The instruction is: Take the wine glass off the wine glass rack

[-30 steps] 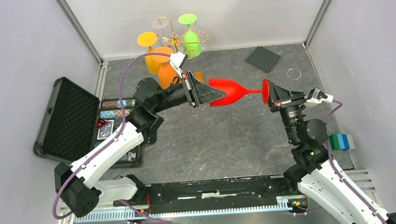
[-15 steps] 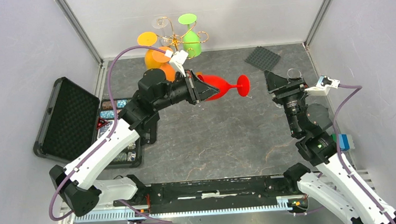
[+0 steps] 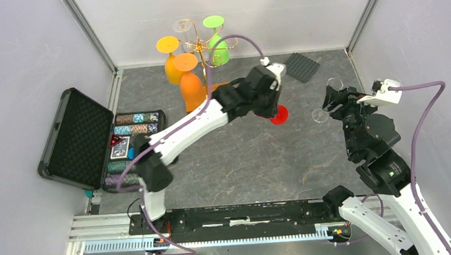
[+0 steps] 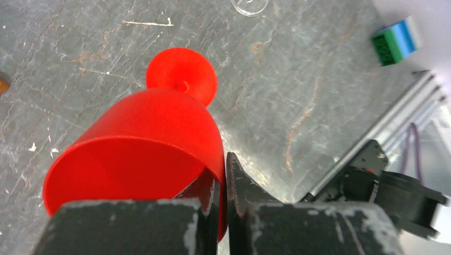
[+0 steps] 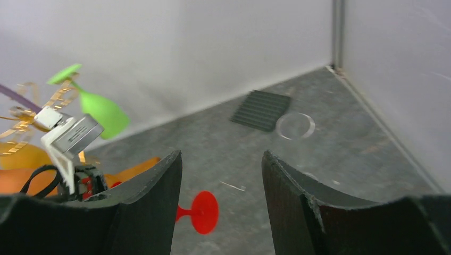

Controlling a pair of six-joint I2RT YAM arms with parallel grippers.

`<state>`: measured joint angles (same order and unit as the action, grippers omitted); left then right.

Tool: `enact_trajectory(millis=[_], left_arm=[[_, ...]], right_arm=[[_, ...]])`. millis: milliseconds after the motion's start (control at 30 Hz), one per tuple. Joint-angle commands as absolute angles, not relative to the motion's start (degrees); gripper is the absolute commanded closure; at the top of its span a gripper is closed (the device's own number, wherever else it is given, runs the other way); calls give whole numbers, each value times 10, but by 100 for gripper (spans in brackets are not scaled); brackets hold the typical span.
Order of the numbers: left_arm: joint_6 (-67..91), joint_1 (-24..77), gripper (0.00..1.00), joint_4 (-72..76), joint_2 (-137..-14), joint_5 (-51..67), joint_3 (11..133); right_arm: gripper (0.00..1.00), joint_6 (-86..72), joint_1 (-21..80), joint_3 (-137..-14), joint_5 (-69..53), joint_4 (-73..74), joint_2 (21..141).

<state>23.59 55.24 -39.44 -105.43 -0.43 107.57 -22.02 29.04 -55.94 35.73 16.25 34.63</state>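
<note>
Next, my left gripper lowers and turns the red wine glass [image 4: 154, 138], which hangs tilted, to bring its foot flat onto the floor near the rack.
The red wine glass [image 4: 154, 138] hangs tilted over the middle of the floor, its foot [image 3: 278, 115] pointing down and to the right. My left gripper [image 4: 226, 159] is shut on the bowl's rim, one finger inside and one outside. In the top view the wrist [image 3: 262, 89] covers the bowl. The wine glass rack [image 3: 200, 45] stands at the back with green, orange and clear glasses hanging on it. My right gripper [image 5: 220, 154] is open and empty, to the right of the red foot [image 5: 205, 212] and apart from it.
An open black case [image 3: 77, 138] with poker chips lies at the left. A dark ribbed mat [image 3: 298, 66] sits at the back right, with a clear glass ring [image 5: 295, 126] beside it. A blue-green block [image 4: 396, 41] is near the right wall.
The right gripper let go of the red glass's foot, opened and drew back to the right. The left arm swung right with the glass and tipped it foot-down.
</note>
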Motion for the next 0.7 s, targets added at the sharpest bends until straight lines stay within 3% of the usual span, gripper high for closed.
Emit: enact_trajectory(millis=[0,233,600,667], left_arm=[[166,561,98,-531,-1162,-56,1226],[144,561,98,-621,-1278,-82,1338],[129,530,97,-659,-1305,-103,1330],[127,523,93,-660,-1302,-99,1323]], right_arm=[[38,-157,290,-567,450,253,320],[38,-169,290,-533,457,294,283],[38,-185,290,-509,431,304,278],[38,-188,290,-506,426,303,278]])
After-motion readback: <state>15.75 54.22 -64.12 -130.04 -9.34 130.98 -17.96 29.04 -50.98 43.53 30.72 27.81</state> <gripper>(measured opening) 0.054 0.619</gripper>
